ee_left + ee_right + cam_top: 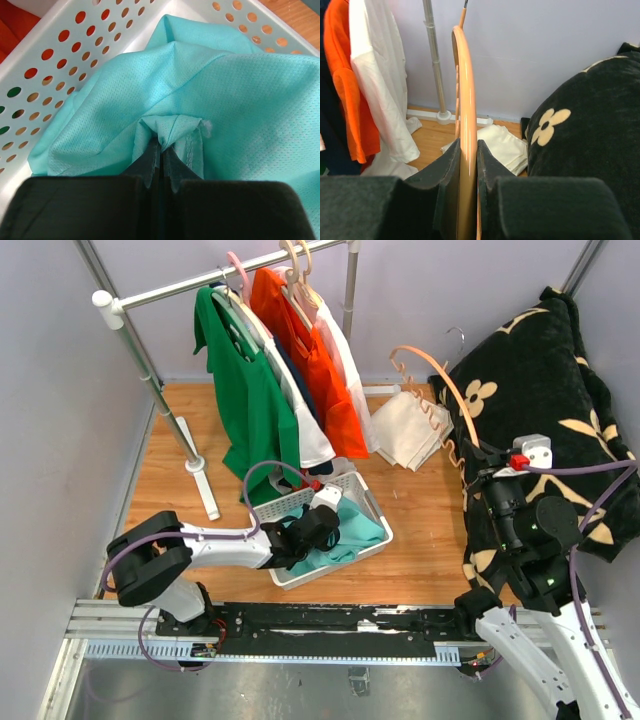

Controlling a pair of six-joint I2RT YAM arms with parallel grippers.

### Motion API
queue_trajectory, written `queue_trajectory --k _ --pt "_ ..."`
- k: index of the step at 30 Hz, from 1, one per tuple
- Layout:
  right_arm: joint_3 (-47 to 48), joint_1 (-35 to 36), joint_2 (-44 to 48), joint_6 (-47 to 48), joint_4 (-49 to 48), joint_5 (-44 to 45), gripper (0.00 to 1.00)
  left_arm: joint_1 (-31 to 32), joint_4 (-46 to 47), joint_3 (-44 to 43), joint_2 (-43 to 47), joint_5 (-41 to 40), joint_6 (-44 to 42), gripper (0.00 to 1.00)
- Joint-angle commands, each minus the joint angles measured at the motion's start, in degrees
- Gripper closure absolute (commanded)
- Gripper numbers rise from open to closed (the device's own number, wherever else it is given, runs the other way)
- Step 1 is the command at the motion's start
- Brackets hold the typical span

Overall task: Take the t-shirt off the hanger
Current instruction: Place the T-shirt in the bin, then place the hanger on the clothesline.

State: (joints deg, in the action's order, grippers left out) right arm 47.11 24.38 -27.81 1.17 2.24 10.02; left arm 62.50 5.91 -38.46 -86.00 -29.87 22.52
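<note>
The orange hanger [438, 380] is bare, so next I will raise my right gripper outward toward the rack, set the hanger's hook over the bar's empty end [330, 244] and release it.
A teal t-shirt [200, 85] lies bunched in the white perforated basket [372, 508]. My left gripper [161, 142] is shut on a fold of its fabric, low inside the basket; in the top view the left gripper [318, 525] sits over the teal t-shirt [360, 530]. The bare orange hanger [438, 380] is held up at the right, clear of any garment, with my right gripper [478, 462] shut on its arm. In the right wrist view the hanger [466, 90] runs upright between the pads of the right gripper [466, 150].
A clothes rack [130, 332] at the back holds green [245, 400], white and orange [318, 370] shirts on hangers. A folded cream cloth [410, 428] lies on the wooden floor. A black flowered cushion [545, 400] fills the right side.
</note>
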Motion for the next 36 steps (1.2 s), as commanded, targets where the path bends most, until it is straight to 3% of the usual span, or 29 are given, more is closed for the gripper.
queue_trajectory --k 1,4,6,10,18,23,36 --pt "3.6 0.5 -0.8 0.3 -4.9 -3.7 0.99 0.6 0.4 0.0 0.2 -1.7 1.6 0.96" --pt "4.6 0.5 -2.5 0.0 -5.9 -5.0 0.99 0.7 -1.6 -0.4 4.0 -2.7 1.7 0.72" --pt "4.9 0.5 -3.9 -0.1 -6.8 -6.0 0.99 0.7 -3.1 -0.7 7.1 -3.3 1.4 0.41" --pt "6.3 0.5 -7.3 -0.6 -8.5 -7.8 0.99 0.6 -6.1 -1.8 12.7 -3.3 0.9 0.2" --pt "9.3 0.5 -13.8 -1.4 -14.0 -10.3 0.99 0.7 -8.3 -1.8 25.1 0.5 0.7 0.08" --pt "12.4 0.5 -18.5 -1.5 -17.4 -12.4 0.99 0.7 -7.5 -0.1 33.3 3.3 0.5 0.07" --pt "21.8 0.5 -35.2 -1.6 -29.2 -16.2 0.99 0.7 -8.8 4.3 48.1 1.1 0.4 0.08"
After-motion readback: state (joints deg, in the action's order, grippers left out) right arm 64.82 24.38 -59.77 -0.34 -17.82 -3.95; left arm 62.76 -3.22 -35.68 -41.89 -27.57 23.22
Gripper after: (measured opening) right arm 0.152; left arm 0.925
